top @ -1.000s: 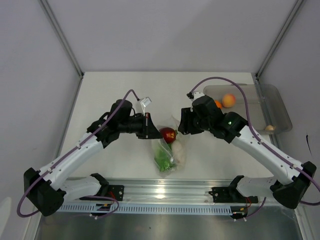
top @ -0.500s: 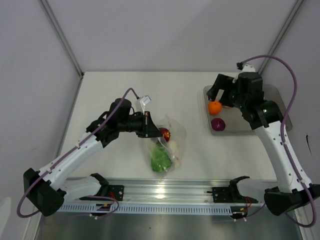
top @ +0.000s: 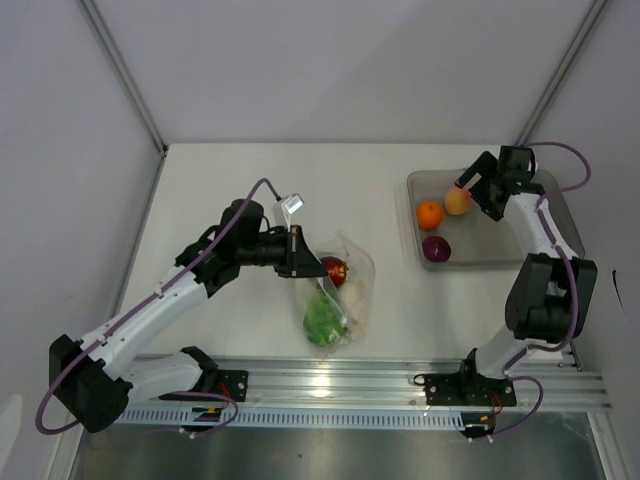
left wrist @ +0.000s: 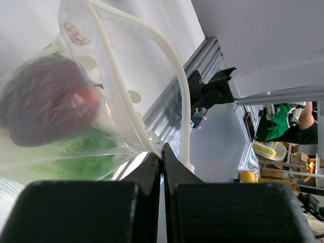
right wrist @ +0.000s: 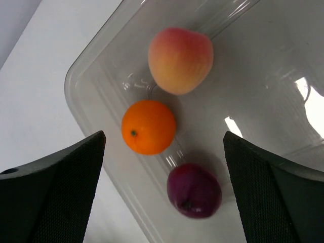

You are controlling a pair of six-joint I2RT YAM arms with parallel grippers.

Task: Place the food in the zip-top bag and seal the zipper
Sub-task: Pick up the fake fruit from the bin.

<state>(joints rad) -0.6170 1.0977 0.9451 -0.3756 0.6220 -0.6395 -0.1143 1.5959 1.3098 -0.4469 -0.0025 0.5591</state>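
My open right gripper will come down over the fruit's middle (top: 457, 202) and close around it, because the peach-coloured fruit is still in the tray, outside the bag (top: 345, 295).
The zip-top bag (top: 345, 295) lies at the table's middle, its mouth lifted toward the left. Inside it are a dark red fruit (top: 335, 268), a green cabbage (top: 322, 320) and a white radish (top: 352, 297). My left gripper (top: 301, 252) is shut on the bag's rim (left wrist: 161, 151), where the zipper (left wrist: 152, 61) strip curves up to the jaws. The red fruit (left wrist: 45, 101) and cabbage (left wrist: 61, 159) show through the plastic. My right gripper (top: 475, 192) hangs open above the tray, holding nothing. Below the right gripper (right wrist: 163, 147) lie an orange (right wrist: 148, 126), a peach-coloured fruit (right wrist: 180, 59) and a purple fruit (right wrist: 194, 190).
The rigid clear tray (top: 480, 252) stands at the back right with the orange (top: 429, 214), peach-coloured fruit (top: 457, 201) and purple fruit (top: 436, 249) in it. A metal rail (top: 330, 385) runs along the near edge. Grey walls close the sides and back.
My right arm swung away from the bag's mouth to the back right, over the tray, and its jaws opened wide. The left gripper kept its hold on the bag.
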